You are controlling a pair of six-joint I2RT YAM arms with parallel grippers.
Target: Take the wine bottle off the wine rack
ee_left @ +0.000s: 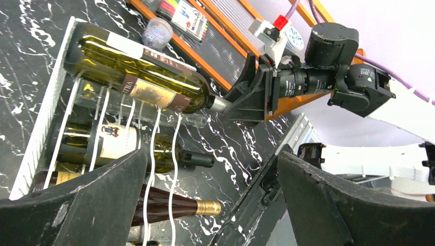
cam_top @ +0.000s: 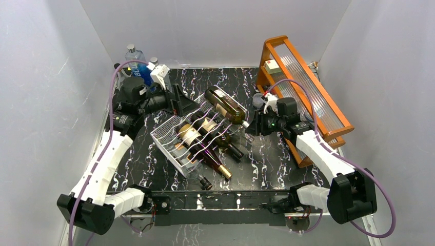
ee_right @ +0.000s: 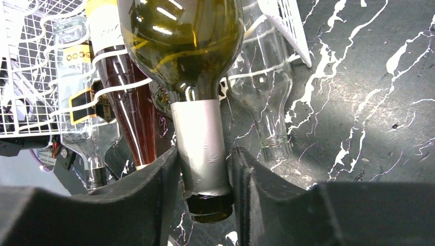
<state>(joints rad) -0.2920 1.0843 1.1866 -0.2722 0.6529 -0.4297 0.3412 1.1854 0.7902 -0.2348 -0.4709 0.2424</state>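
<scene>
My right gripper is covering the bottle's open end, so my left gripper will turn and swing to the right in the top view onto the neck's shoulder end (cam_top: 244, 123) (ee_left: 216, 102).
The wine bottle (cam_top: 225, 105), green glass with a silver foil neck, lies tilted across the top of the white wire wine rack (cam_top: 169, 134). My right gripper (cam_top: 250, 125) is at its neck. In the right wrist view the two black fingers press both sides of the foil neck (ee_right: 200, 138), with the mouth just past them; my right gripper (ee_right: 205, 164) is shut on it. The left wrist view shows the same bottle (ee_left: 138, 72) with the right gripper (ee_left: 246, 97) at its tip. My left gripper (ee_left: 210, 169) stands wide open and empty behind the rack (ee_left: 43, 128).
Several other bottles lie in the rack's cradles, among them a dark one (cam_top: 220, 143) and a gold-capped one (cam_top: 215, 164). An orange wooden frame (cam_top: 308, 87) with ribbed clear panels stands right behind my right arm. Water bottles (cam_top: 136, 59) stand at the back left.
</scene>
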